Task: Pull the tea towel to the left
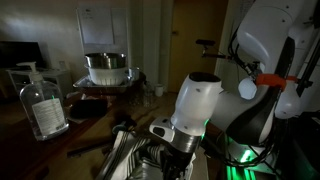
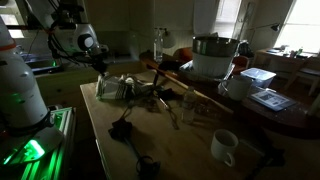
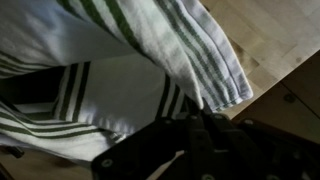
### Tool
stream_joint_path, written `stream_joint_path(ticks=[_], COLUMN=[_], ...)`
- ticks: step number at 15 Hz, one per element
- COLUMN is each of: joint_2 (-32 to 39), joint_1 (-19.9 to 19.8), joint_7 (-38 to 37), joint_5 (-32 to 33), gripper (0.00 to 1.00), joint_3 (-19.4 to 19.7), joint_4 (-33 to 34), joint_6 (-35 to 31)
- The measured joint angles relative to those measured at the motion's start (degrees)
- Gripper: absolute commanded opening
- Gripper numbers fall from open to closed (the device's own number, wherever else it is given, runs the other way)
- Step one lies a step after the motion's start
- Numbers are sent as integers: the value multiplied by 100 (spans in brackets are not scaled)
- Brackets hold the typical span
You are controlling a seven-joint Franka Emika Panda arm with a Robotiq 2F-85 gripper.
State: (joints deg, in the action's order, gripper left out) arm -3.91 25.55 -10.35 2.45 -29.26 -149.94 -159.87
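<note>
I should move my gripper low toward the bare edge of the table and let go of the tea towel (image 3: 120, 70) there, since the tea towel's fold runs into my shut fingers and comes along.
The tea towel (image 3: 120, 70) is off-white with dark stripes and fills most of the wrist view, bunched up close to the camera over the wooden table (image 3: 275, 40). It also shows in both exterior views (image 1: 125, 155) (image 2: 113, 88), rumpled at the table's end by the arm. My gripper (image 3: 205, 125) is a dark shape at the bottom of the wrist view, with a fold of the towel running into the jaws, so it looks shut on the cloth. In both exterior views the gripper (image 1: 160, 150) (image 2: 101, 70) is low at the towel.
The room is dim. A clear pump bottle (image 1: 42, 105) and a metal pot (image 1: 105, 68) on a stand are on the table. A white mug (image 2: 225, 147), dark cables (image 2: 125, 130) and clutter (image 2: 165, 95) lie on the wooden table (image 2: 180, 150).
</note>
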Motion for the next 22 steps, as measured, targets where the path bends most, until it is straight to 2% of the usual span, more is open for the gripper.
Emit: stream_joint_path(ticks=[10, 16, 17, 18, 19, 22], joint_2=[1306, 1737, 1768, 1793, 1808, 1764], joint_1=[249, 218, 204, 188, 173, 145], joint_7=[1012, 1629, 1739, 1840, 1893, 1889], joint_5=[-47, -431, -521, -604, -666, -712], gripper=[1, 1, 29, 30, 36, 61], joint_3=[-77, -229, -255, -273, -286, -270], joint_4=[853, 1273, 1324, 1369, 1408, 1495], joint_6=[138, 938, 1035, 1137, 1219, 1318])
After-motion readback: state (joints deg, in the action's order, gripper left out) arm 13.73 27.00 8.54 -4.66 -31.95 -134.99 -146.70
